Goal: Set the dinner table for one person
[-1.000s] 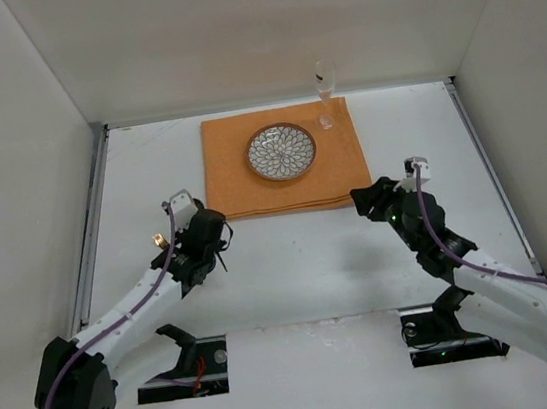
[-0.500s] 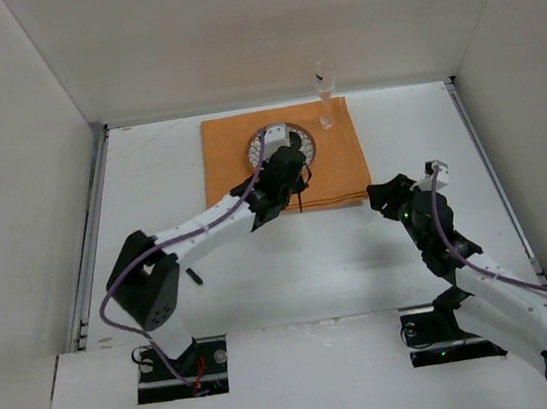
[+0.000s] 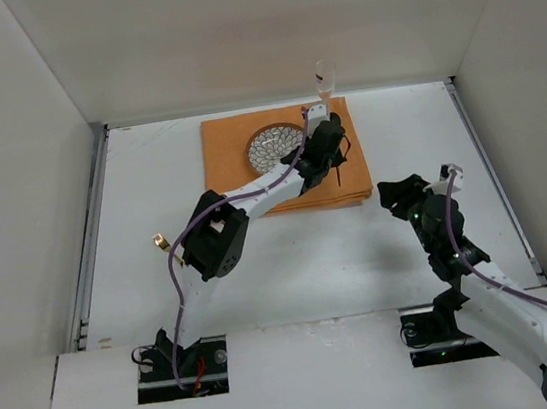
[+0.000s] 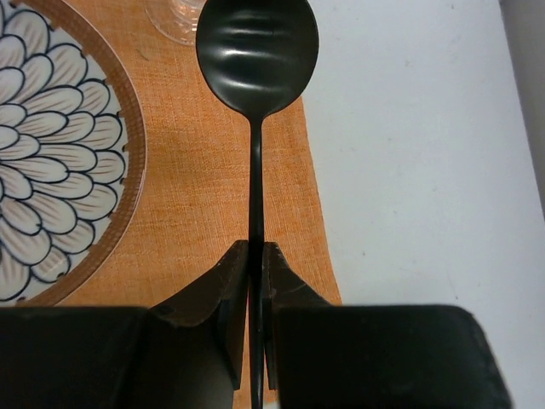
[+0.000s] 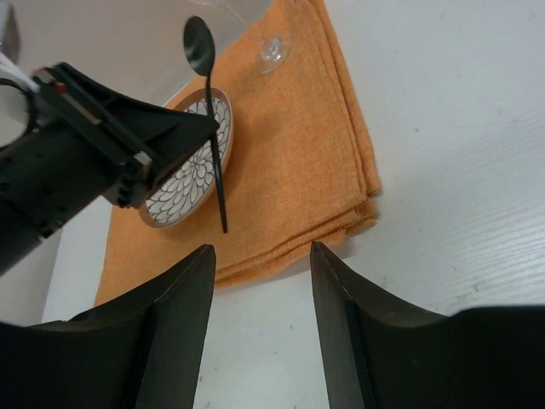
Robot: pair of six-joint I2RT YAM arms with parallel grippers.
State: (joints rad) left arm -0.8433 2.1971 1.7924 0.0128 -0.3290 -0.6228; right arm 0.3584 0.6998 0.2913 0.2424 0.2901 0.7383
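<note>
I will lower my left gripper straight down next and release the spoon's handle beside the plate, as the placemat's bare part is below the gripper's fingers.
The white dinner table (image 3: 148, 171) carries an orange placemat (image 3: 231, 185) with a patterned plate (image 3: 271, 146) on it and a clear glass (image 3: 323, 77) at its far right corner. My left gripper (image 4: 255, 256) is shut on the handle of a black spoon (image 4: 256, 51). It holds the spoon over the placemat's right strip (image 4: 204, 187), just right of the plate (image 4: 51, 153), with the bowl pointing toward the glass base (image 4: 174, 17). My right gripper (image 5: 262, 251) is open and empty, above bare table off the placemat's near right corner (image 5: 289, 153). It sees the spoon (image 5: 209, 102) hanging above the cloth.
A small gold-coloured object (image 3: 159, 242) lies on the table at the left, beside the left arm's elbow. White walls close in the table on the left, back and right. Bare table (image 4: 426, 153) lies right of the placemat.
My left arm has swung from the near left of the table across to the placemat's right side, past the plate, carrying the spoon. My right gripper has drawn back to the right.
</note>
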